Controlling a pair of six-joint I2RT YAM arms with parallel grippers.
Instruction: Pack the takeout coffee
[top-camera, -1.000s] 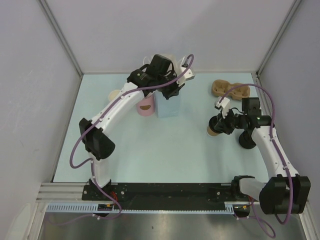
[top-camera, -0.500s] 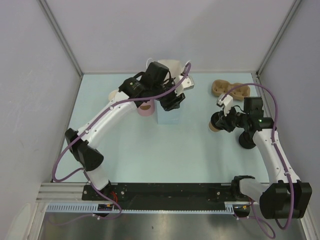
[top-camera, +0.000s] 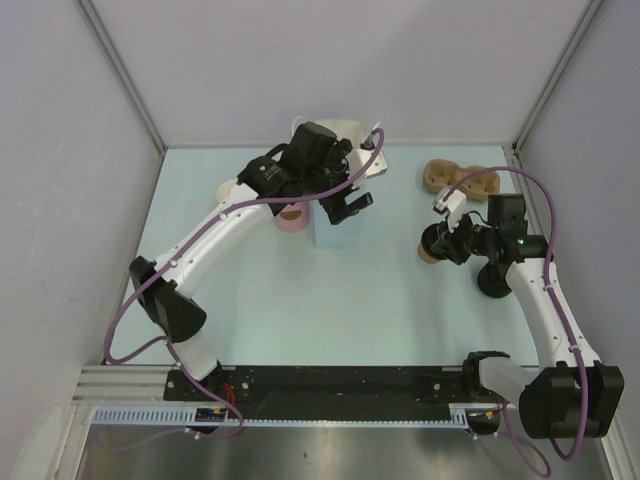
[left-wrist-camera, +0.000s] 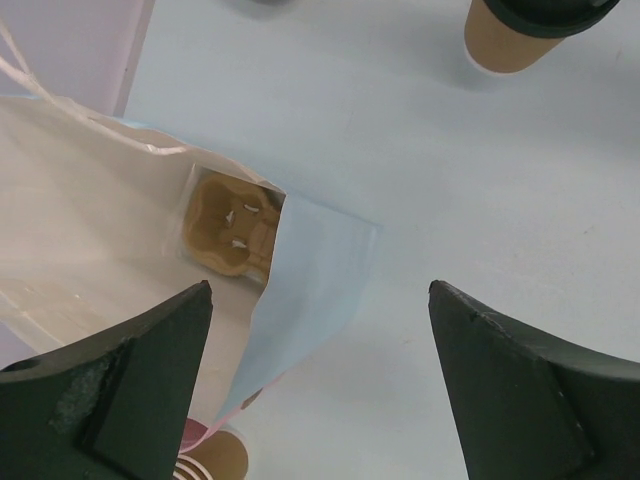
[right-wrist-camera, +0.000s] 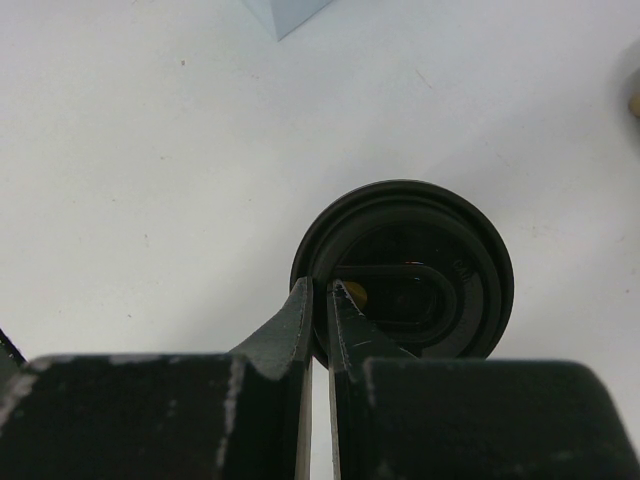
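The side of the bag with the bag's near upper edge (left-wrist-camera: 268, 280) is below my left gripper, between its spread fingers, so next I need to lower the gripper over that edge with one finger inside the bag, and close it.
The takeout coffee (top-camera: 426, 253), a kraft cup with a black lid (right-wrist-camera: 405, 268), stands on the table at the right. My right gripper (right-wrist-camera: 322, 296) is shut on the lid's near-left rim, one finger outside it and one inside. The pale blue paper bag (top-camera: 335, 228) stands upright at the back centre, its mouth open (left-wrist-camera: 110, 220). My left gripper (left-wrist-camera: 320, 290) hovers over the bag's right edge, open wide with nothing between its fingers (left-wrist-camera: 150, 370). The left wrist view catches the coffee (left-wrist-camera: 520, 35) at its top right.
A tan pulp cup carrier (left-wrist-camera: 228, 225) lies at the bottom of the bag. Another carrier (top-camera: 460, 178) sits at the back right. A pink cup (top-camera: 290, 218) stands just left of the bag, and tan lidless cups (top-camera: 230, 188) lie farther left.
My left gripper has opened wide above the bag after shifting slightly over it. The right gripper, still shut on the coffee's lid, has edged the cup a little away from the near edge.
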